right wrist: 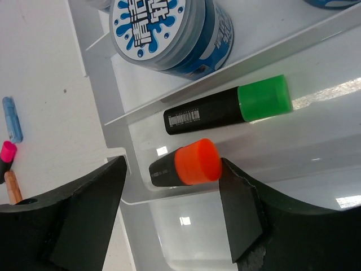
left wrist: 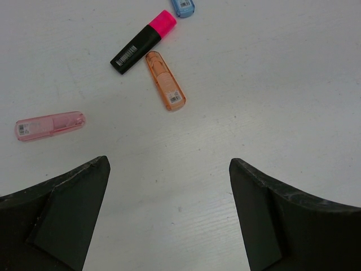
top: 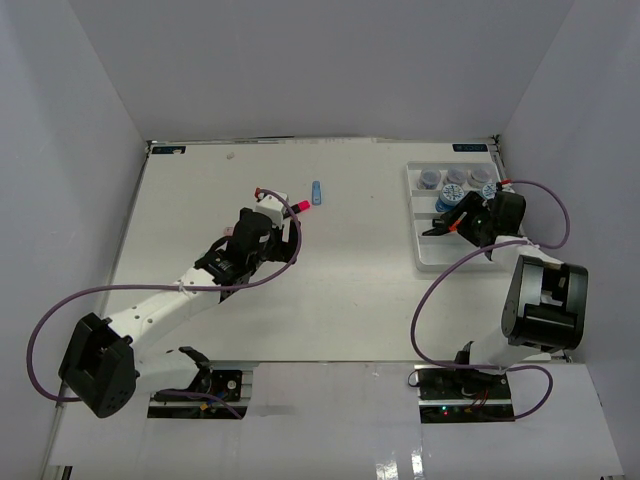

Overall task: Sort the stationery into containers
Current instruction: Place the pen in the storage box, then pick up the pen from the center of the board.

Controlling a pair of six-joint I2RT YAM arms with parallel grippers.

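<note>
The pink-capped black highlighter is still outside the tray, so my left gripper will reach outward to it next and lower onto its black body (left wrist: 138, 46).
Above the white tray (right wrist: 333, 152), my right gripper (right wrist: 172, 164) stands open around a black highlighter with an orange cap (right wrist: 186, 165). The cap touches the right finger, and a gap shows on the left side. A green-capped black highlighter (right wrist: 225, 110) lies in the same section. Past a ridge stands a blue-patterned jar (right wrist: 169, 34). My left gripper (left wrist: 169, 169) is open and empty over bare table. Ahead of it lie a pastel pink highlighter (left wrist: 49, 125), a pastel orange one (left wrist: 166, 81), a pink-capped black one (left wrist: 142, 43) and a pastel blue one (left wrist: 183, 7).
The tray (top: 428, 255) sits at the table's right side, with grey-lidded jars (top: 455, 176) in its far section. White walls enclose the table on three sides. The loose highlighters (top: 317, 190) lie near the middle, just beyond the left arm.
</note>
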